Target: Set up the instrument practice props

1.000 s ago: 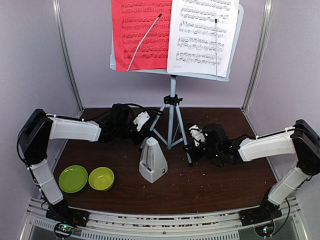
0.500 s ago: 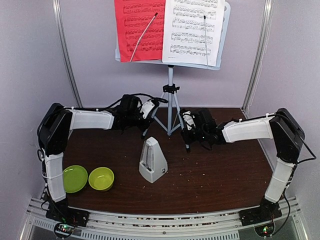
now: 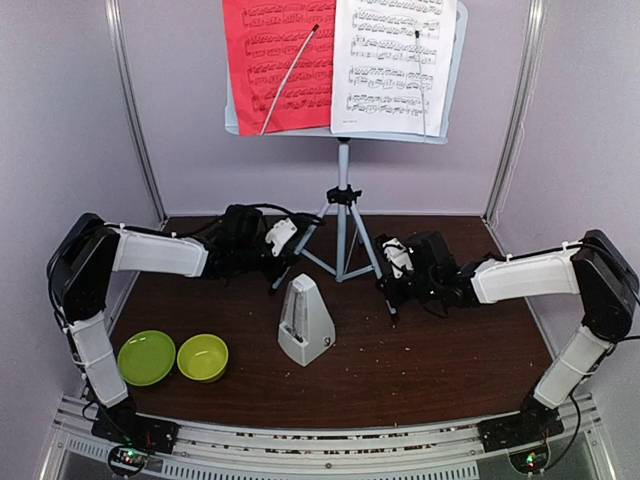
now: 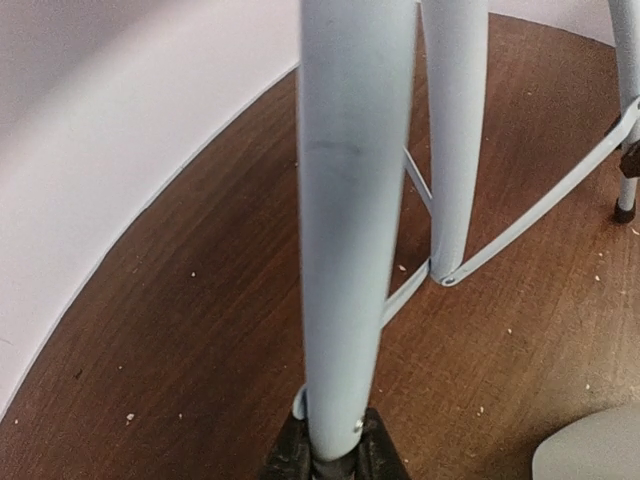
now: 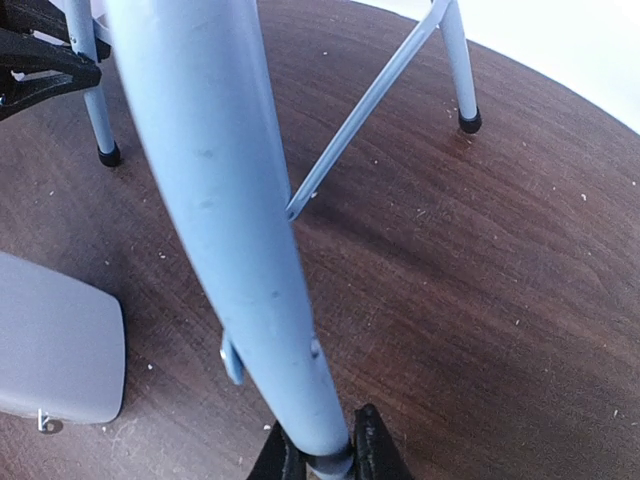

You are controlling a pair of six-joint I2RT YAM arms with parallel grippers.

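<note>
My left gripper shifts the stand's leg (image 4: 350, 230) outward next, away from the metronome. Then it lets go of it on bare tabletop by the back wall (image 4: 205, 315), which lies outward of the gripper.
The grey-white tripod music stand (image 3: 343, 205) stands at the back of the table. Its desk (image 3: 343, 133) holds a red music sheet (image 3: 277, 65) and a white music sheet (image 3: 390, 60). My left gripper (image 3: 283, 255) is shut on the stand's left leg (image 4: 350, 230), near its foot. My right gripper (image 3: 392, 285) is shut on the right leg (image 5: 230, 200), near its foot. The whitish pyramid metronome (image 3: 305, 320) stands in front of the stand, between both grippers. It shows at the edges of the wrist views (image 4: 590, 455) (image 5: 55, 345).
A green plate and a lime-green bowl (image 3: 146, 357) (image 3: 202, 357) sit at the front left. Grey walls and metal posts (image 3: 135, 110) close in the back. Crumbs speckle the brown table (image 3: 430, 360).
The stand has shifted back toward me and slightly right with both grippers holding its legs. Both arms have pulled back from the far wall.
</note>
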